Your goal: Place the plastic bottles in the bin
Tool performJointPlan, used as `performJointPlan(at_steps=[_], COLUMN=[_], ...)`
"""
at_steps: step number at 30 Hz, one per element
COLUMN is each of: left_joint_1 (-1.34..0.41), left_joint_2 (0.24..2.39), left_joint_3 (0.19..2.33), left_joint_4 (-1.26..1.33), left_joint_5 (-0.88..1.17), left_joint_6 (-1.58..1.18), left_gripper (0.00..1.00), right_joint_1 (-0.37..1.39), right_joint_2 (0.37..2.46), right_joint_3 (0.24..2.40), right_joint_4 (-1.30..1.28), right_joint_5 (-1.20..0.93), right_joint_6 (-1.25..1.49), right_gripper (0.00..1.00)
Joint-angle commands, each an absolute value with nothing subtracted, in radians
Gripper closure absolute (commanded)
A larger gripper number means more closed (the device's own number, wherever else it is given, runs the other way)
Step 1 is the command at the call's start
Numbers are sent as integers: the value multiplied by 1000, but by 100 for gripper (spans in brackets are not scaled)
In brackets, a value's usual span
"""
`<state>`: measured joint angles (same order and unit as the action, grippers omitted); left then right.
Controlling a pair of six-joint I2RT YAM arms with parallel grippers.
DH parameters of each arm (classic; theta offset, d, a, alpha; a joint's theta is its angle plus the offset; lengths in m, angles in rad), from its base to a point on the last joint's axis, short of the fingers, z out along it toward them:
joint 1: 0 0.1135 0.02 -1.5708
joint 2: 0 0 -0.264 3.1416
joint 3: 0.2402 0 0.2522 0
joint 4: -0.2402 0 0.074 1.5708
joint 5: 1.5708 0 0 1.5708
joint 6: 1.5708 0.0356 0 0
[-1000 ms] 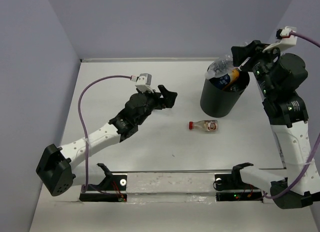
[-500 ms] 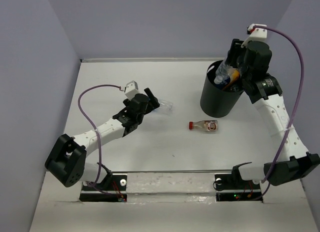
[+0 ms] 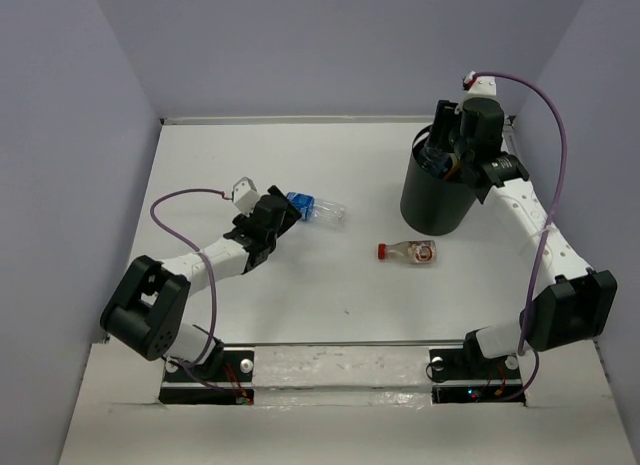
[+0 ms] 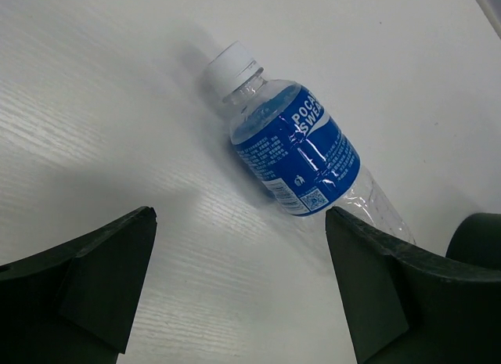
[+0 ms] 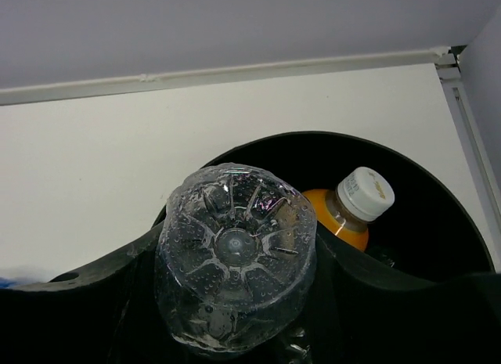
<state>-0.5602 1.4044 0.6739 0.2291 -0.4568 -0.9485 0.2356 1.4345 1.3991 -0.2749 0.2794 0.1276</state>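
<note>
I will move my left gripper outward and down toward the table, with its open fingers going around the blue label of the bottle (image 3: 304, 204) (image 4: 294, 149), which lies just ahead between them.
A clear bottle with a blue label (image 3: 315, 210) and a white cap lies on its side on the table. In the left wrist view this blue-labelled bottle (image 4: 293, 153) is just ahead of my left gripper (image 4: 240, 215), which is open and empty. My left gripper (image 3: 280, 217) sits low beside the bottle's cap end. My right gripper (image 3: 445, 153) is over the black bin (image 3: 435, 205), shut on a clear bottle (image 5: 235, 254) whose base faces the camera. An orange-juice bottle (image 5: 348, 215) with a pale cap lies in the bin (image 5: 438, 215). A small red-capped bottle (image 3: 407, 251) lies in front of the bin.
Grey walls close in the table at the back and both sides. The bin stands at the back right near the right wall. A metal rail with the arm bases runs along the near edge (image 3: 340, 360).
My left gripper has drawn back to the left and lower, uncovering the blue-labelled bottle. My right gripper has carried the clear bottle left and down, into the mouth of the bin.
</note>
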Motion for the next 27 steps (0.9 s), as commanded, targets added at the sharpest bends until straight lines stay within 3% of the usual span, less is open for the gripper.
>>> performJointPlan(at_steps=[1, 4, 6, 12, 18, 27], left_joint_1=[-546, -540, -534, -496, -482, -480], left_joint_2=[1434, 1471, 1488, 1569, 1635, 1772], left_joint_3=[701, 722, 730, 782, 810, 902], left_joint_4=[301, 301, 305, 310, 387, 434], left_joint_5=[-460, -446, -443, -425, -399, -313], left_joint_6=[-996, -1006, -1015, -1037, -1039, -1029], left_gripper=[1, 1, 1, 1, 1, 1], right_joint_1=[230, 230, 230, 230, 267, 489], right_joint_2=[1407, 1387, 1370, 1270, 1177, 1190], right_joint_3=[1365, 1416, 1462, 1520, 1422, 1269], right_joint_4=[-258, -316, -366, -457, -459, -446], right_joint_5=[261, 270, 255, 125, -32, -26], right_joint_6=[155, 164, 167, 175, 193, 186], right_gripper=[29, 5, 1, 0, 0, 0])
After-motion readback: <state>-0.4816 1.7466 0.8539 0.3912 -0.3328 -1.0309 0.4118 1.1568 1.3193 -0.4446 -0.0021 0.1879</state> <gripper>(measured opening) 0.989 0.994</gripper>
